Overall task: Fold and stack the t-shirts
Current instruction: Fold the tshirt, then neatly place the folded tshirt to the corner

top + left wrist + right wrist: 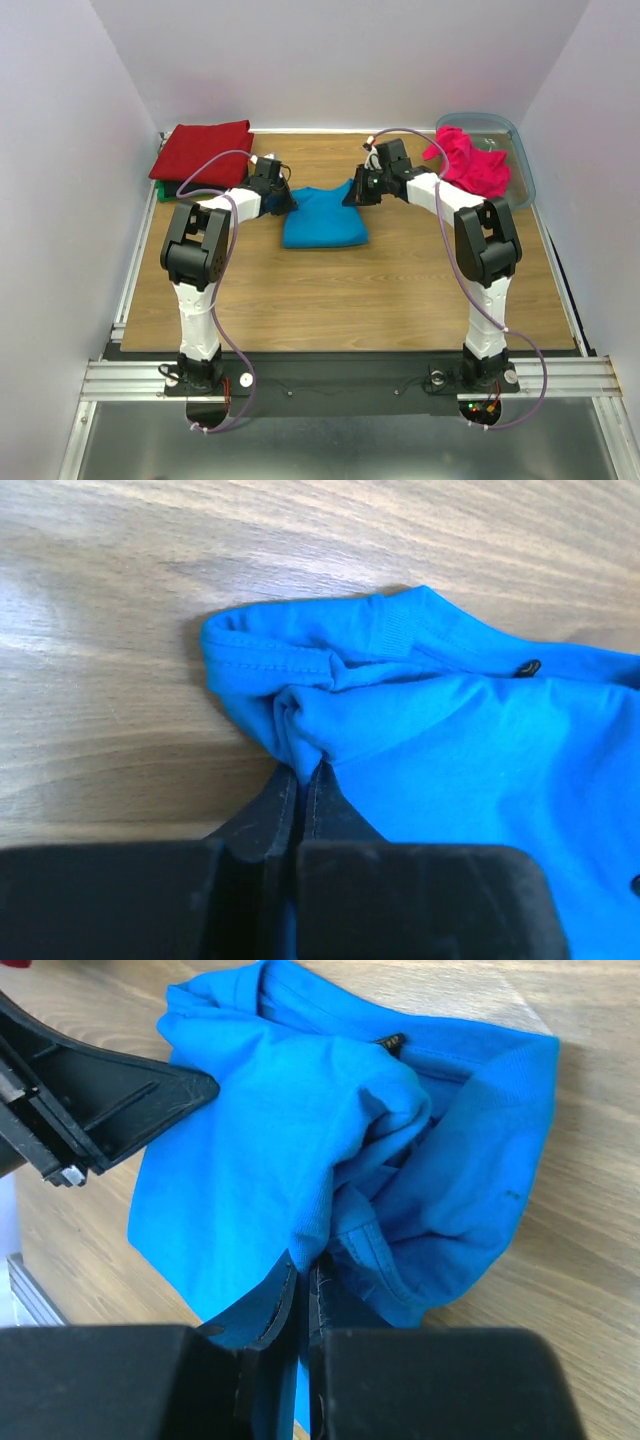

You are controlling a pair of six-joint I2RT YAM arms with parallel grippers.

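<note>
The dark red t-shirt is on top of the stack, left of my left gripper in the top view. My left gripper needs to lift next, swing over it, lower and release.
The bright blue t-shirt [323, 219] lies partly folded at the middle of the wooden table. My left gripper [283, 203] is shut on its far left corner; in the left wrist view its jaws pinch a fold of the blue cloth [460, 750]. My right gripper [352, 196] is shut on the far right corner; in the right wrist view bunched blue cloth [300, 1130] rises from its closed jaws [304, 1265]. The magenta-pink t-shirt [472, 160] lies crumpled in the bin. A folded dark red t-shirt [203, 151] tops a stack at the far left, with darker shirts barely showing beneath.
The translucent blue-grey plastic bin [518, 150] stands at the far right corner. The left arm's black finger [100, 1090] shows in the right wrist view. White walls close in the table on three sides. An aluminium rail [340, 375] runs along the near edge.
</note>
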